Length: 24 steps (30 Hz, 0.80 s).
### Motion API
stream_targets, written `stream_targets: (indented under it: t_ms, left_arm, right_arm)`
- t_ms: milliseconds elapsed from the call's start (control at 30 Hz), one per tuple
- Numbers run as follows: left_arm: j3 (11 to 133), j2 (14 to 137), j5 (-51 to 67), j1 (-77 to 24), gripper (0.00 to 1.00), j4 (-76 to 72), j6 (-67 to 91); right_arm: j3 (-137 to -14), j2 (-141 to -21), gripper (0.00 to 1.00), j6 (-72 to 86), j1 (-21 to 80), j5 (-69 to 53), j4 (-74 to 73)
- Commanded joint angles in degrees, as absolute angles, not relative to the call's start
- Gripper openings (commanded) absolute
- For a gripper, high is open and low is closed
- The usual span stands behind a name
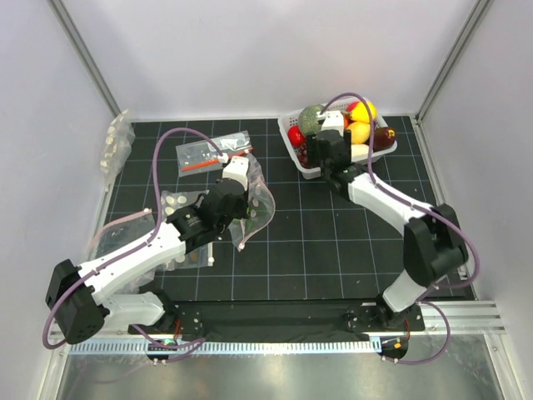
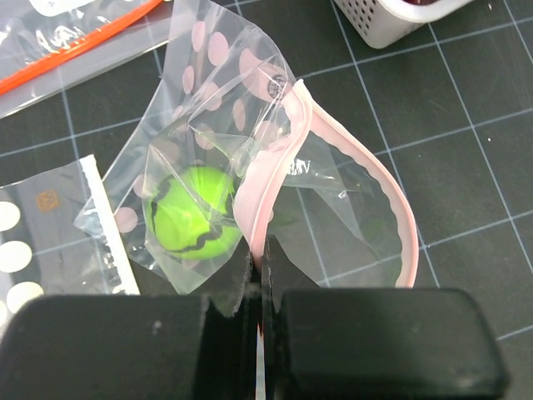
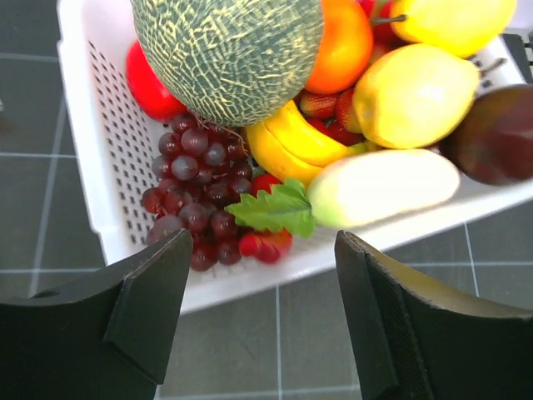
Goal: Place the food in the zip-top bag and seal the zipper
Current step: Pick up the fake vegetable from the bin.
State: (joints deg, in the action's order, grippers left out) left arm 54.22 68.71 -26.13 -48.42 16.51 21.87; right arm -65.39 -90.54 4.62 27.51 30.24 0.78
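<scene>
I will lower my right gripper first and then close it, so that it gets around the near end of the red piece with the green leaf.
The zip-top bag [image 2: 250, 108] is lifted off the dark mat, its mouth gaping. My left gripper [image 2: 260, 250] is shut on the zipper [image 2: 275, 167], the pink strip along the mouth. A green round fruit [image 2: 191, 221] lies inside the bag. From above, the bag [image 1: 258, 204] hangs at my left gripper [image 1: 243, 210]. My right gripper [image 3: 262, 242] stands open with nothing in it, just above the near rim of a white basket [image 3: 92, 142]. The basket holds food: a netted melon [image 3: 229, 50], dark grapes [image 3: 187, 200], a lemon [image 3: 416, 92] and a whitish piece [image 3: 379, 187].
A clear bag with an orange-red zipper [image 1: 212, 154] lies behind the left arm. Another dotted bag [image 1: 179, 204] lies under that arm. A pile of bags [image 1: 117, 142] sits at the back left wall. The basket [image 1: 293, 150] stands at the back right.
</scene>
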Motion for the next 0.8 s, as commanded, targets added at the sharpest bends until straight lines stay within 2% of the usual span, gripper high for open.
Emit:
stream_targets:
  t_ms: [0, 100, 200, 233, 367, 400, 433, 500, 767]
  left_arm:
    - [55.8, 69.0, -24.9, -48.6, 0.0, 14.0, 21.9]
    - [55.8, 68.7, -24.5, -48.6, 0.0, 14.0, 22.0]
    - [55.8, 68.6, -24.3, -48.6, 0.0, 14.1, 22.0]
    - [55.7, 68.6, -24.2, -48.6, 0.0, 14.1, 22.0]
    - [55.7, 68.2, -23.9, -48.7, 0.0, 14.1, 22.0]
    - [55.6, 68.2, -23.9, -48.6, 0.0, 14.1, 22.0]
    - [55.5, 68.1, -23.9, -48.6, 0.0, 14.1, 22.0]
    - [55.7, 68.3, -23.9, -48.7, 0.0, 14.1, 21.9]
    - [55.7, 68.0, -23.4, -48.6, 0.0, 14.2, 21.9]
  right_arm:
    - [-70.8, -96.1, 0.75, 0.3, 26.8, 30.8, 0.4]
    - [-72.9, -99.4, 0.71, 0.4, 26.3, 30.8, -1.0]
    - [-74.9, -101.6, 0.62, 0.8, 26.2, 32.8, -2.5]
    - [-75.2, -102.0, 0.5, 1.7, 26.2, 33.6, -3.2]
    - [-75.0, -101.6, 0.31, 2.8, 26.2, 35.7, -3.0]
    - [-75.0, -101.3, 0.26, 3.0, 26.3, 35.7, -3.0]
    - [-74.9, -100.3, 0.16, 3.5, 26.3, 35.4, -3.0]
    - [-74.8, -99.1, 0.07, 4.1, 26.3, 35.1, -3.3]
    - [-76.8, -92.2, 0.01, 6.7, 26.3, 36.5, -8.5]
